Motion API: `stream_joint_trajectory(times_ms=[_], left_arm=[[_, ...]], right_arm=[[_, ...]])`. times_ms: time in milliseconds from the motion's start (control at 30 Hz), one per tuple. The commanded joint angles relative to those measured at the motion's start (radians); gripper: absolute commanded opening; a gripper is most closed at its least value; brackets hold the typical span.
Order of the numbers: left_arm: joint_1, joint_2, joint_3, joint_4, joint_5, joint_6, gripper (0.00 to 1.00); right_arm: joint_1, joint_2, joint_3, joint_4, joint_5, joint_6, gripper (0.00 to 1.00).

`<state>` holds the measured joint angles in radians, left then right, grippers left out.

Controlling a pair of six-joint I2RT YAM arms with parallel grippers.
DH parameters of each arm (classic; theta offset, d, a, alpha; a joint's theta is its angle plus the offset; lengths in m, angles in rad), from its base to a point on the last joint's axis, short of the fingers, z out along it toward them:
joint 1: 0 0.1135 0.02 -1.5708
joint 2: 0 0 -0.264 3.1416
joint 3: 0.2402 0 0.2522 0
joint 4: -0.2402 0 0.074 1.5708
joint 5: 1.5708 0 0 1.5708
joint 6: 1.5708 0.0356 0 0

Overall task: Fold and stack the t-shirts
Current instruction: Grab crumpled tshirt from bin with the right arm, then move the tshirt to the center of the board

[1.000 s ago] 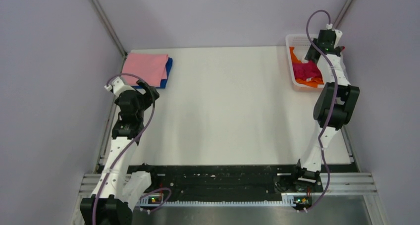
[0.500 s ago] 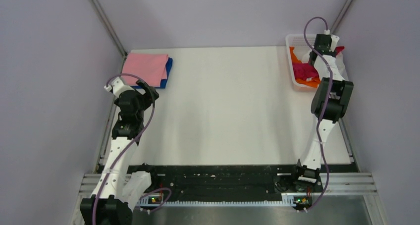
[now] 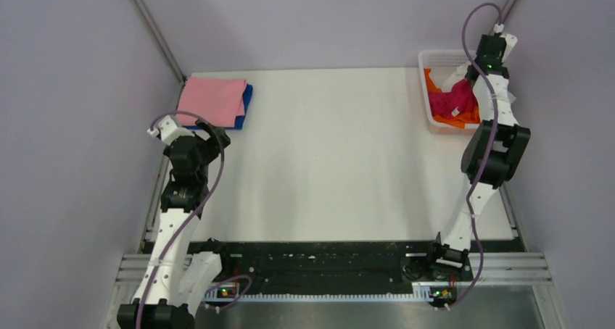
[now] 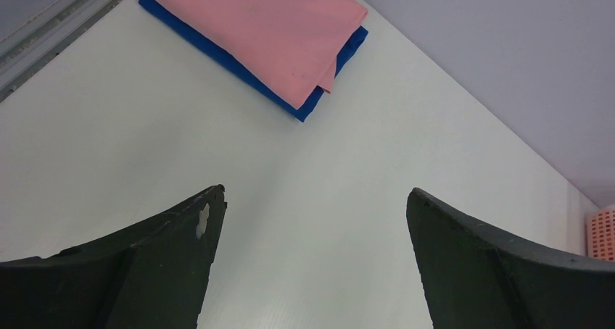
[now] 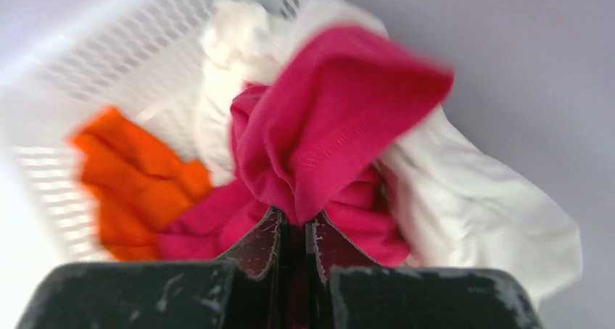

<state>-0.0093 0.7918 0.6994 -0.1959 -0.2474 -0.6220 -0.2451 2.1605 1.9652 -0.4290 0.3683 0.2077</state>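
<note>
My right gripper lifts high out of the basket (image 3: 423, 90) next, then lowers the crimson t-shirt onto empty table between the basket and the stack.
In the white mesh basket (image 3: 423, 90) at the far right, my right gripper (image 5: 296, 217) is shut on a bunched fold of the crimson t-shirt (image 5: 326, 126), which rises out of the pile (image 3: 457, 101). An orange t-shirt (image 5: 138, 177) lies to its left and a white t-shirt (image 5: 471, 198) to its right. At the far left, a folded light pink t-shirt (image 3: 212, 99) lies on a folded blue one (image 4: 326, 90). My left gripper (image 4: 315, 198) hovers open over bare table, a little short of that stack, holding nothing.
The basket's wall (image 5: 109, 61) stands close around the right gripper, against the right and back walls of the enclosure. White table surface (image 3: 333, 148) stretches between the folded stack and the basket. A metal rail (image 4: 43, 32) runs along the left table edge.
My right gripper has shut on the crimson t-shirt and pulled it up from the basket, the wrist rising toward the back wall. The left arm has shifted only slightly.
</note>
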Motion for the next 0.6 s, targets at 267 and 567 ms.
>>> stream_joint_trajectory(times_ms=[267,567], left_arm=[[0.002,-0.115,0.018,-0.032,-0.008,0.03,0.99],[0.003,-0.145,0.016,-0.034,0.033,0.023,0.99]], right_arm=[[-0.005,-0.36,0.225,0.239,-0.196,0.103,0.0],[-0.004,-0.488,0.231,0.42,-0.574,0.34,0.0]])
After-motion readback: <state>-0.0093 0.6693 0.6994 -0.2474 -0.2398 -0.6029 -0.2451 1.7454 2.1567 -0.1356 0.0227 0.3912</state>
